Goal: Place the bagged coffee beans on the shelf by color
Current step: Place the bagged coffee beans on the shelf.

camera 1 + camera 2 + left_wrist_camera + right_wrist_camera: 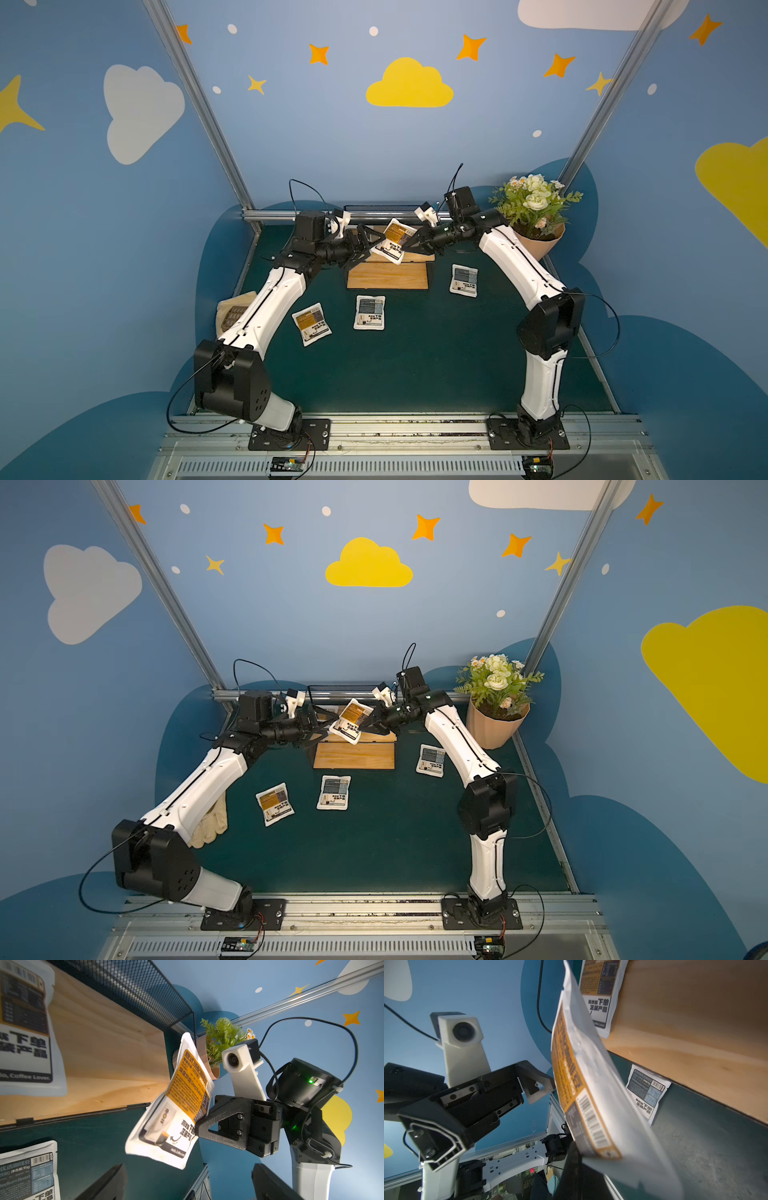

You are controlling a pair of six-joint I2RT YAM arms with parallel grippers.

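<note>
The right gripper comes down to the upper board below it next and releases the bag's edge there, as another orange bag already lies on the board.
An orange-labelled bag of coffee beans hangs tilted above the shelf, a black wire rack with wooden boards. My right gripper is shut on the bag's edge. My left gripper stands open just to the left of the bag, with nothing between its fingers. A second orange bag lies on the upper board. On the green table lie an orange bag and two grey-blue bags.
A peach flower pot with green and white flowers stands at the back right, close to my right arm. A tan glove with a brown gridded tool lies at the left under my left arm. Blue walls close in the table.
</note>
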